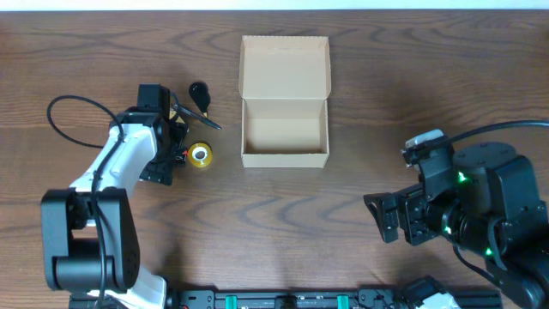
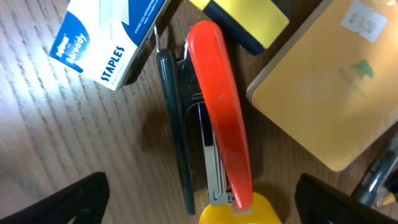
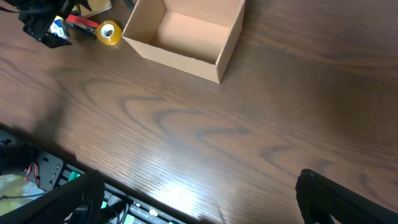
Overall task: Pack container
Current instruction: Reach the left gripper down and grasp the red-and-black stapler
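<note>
The left gripper goes down next with its fingers on both sides of the red stapler (image 2: pixel 221 112), and it closes across the stapler's width.
The container (image 1: pixel 284 159) is a tan cardboard box at the table's middle back, lid flap open toward the far side, nothing inside; it also shows in the right wrist view (image 3: pixel 186 59). My left gripper (image 1: pixel 174 157) is open, low over a cluster of stationery to the left of the box. In the left wrist view its fingers (image 2: pixel 208 202) straddle a red stapler (image 2: pixel 221 112) and a yellow tape roll (image 2: pixel 239 214), touching neither. My right gripper (image 1: pixel 390 216) is open and empty at the front right, over bare wood (image 3: pixel 205 199).
Around the stapler lie a blue-and-white staples box (image 2: pixel 102 40), a dark pen (image 2: pixel 174 124), a tan notebook (image 2: pixel 329 81) and a yellow sticky-note pad (image 2: pixel 249 15). A black clip-like item (image 1: pixel 200 93) lies behind the left arm. The tape roll (image 1: pixel 200 155) sits near the box's left wall.
</note>
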Robot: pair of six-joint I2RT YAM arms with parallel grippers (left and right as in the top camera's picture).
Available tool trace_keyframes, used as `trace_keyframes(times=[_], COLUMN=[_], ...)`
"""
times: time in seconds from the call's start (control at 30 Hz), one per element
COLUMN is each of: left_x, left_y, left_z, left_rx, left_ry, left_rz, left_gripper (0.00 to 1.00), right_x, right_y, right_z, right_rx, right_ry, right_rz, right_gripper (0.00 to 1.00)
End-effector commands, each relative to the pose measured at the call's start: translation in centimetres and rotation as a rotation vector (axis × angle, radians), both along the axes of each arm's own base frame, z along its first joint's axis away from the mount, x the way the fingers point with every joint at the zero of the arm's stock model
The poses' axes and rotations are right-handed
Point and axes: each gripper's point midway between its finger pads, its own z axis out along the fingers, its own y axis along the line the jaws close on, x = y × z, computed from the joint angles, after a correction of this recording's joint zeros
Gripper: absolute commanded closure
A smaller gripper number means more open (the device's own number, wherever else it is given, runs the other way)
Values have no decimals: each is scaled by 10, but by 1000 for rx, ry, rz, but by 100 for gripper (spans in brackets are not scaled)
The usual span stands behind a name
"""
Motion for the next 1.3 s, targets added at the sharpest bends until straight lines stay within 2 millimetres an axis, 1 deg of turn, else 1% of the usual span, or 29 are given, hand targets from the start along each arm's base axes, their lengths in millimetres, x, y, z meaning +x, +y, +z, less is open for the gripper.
trace_keyframes(times=[0.0,0.13,0.2,0.37,0.43,0.47,0.63,0.73,0.77,0.8,0.93,0.97,1.07,1.13,1.17,1.27], left_x=[6,10,14,14,13,13,11,11,11,11,11,11,12,12,12,13], left_y=[6,6,6,8,10,10,13,12,12,12,12,11,9,7,4,-3], left_z=[-3,-11,-14,-22,-23,-23,-23,-23,-23,-23,-23,-23,-23,-23,-23,-21], left_rx=[30,30,29,17,16,16,9,7,7,7,6,1,-9,-26,-39,-79], left_ry=[3,3,-7,6,8,8,15,15,15,15,15,16,15,16,15,14], left_rz=[22,22,23,56,61,64,72,72,72,72,72,71,69,67,65,59], left_gripper=[7,8,10,21,25,29,46,52,55,61,74,77,82,89,94,94], right_x=[1,1,1,1,1,1,1,1,1,1,1,1,1,1,1,1], right_y=[-1,-1,-1,-1,-1,-1,-1,-1,-1,-1,-1,-1,-1,-1,-1,-1], right_z=[4,4,4,4,4,4,4,4,4,4,4,4,4,4,4,4], right_rx=[1,1,1,1,1,1,1,1,1,1,1,1,1,1,1,1], right_ry=[-16,-16,-16,-16,-16,-16,-16,-16,-16,-16,-16,-16,-16,-16,-16,-16], right_rz=[2,2,2,2,2,2,2,2,2,2,2,2,2,2,2,2], right_gripper=[1,1,1,1,1,1,1,1,1,1,1,1,1,1,1,1])
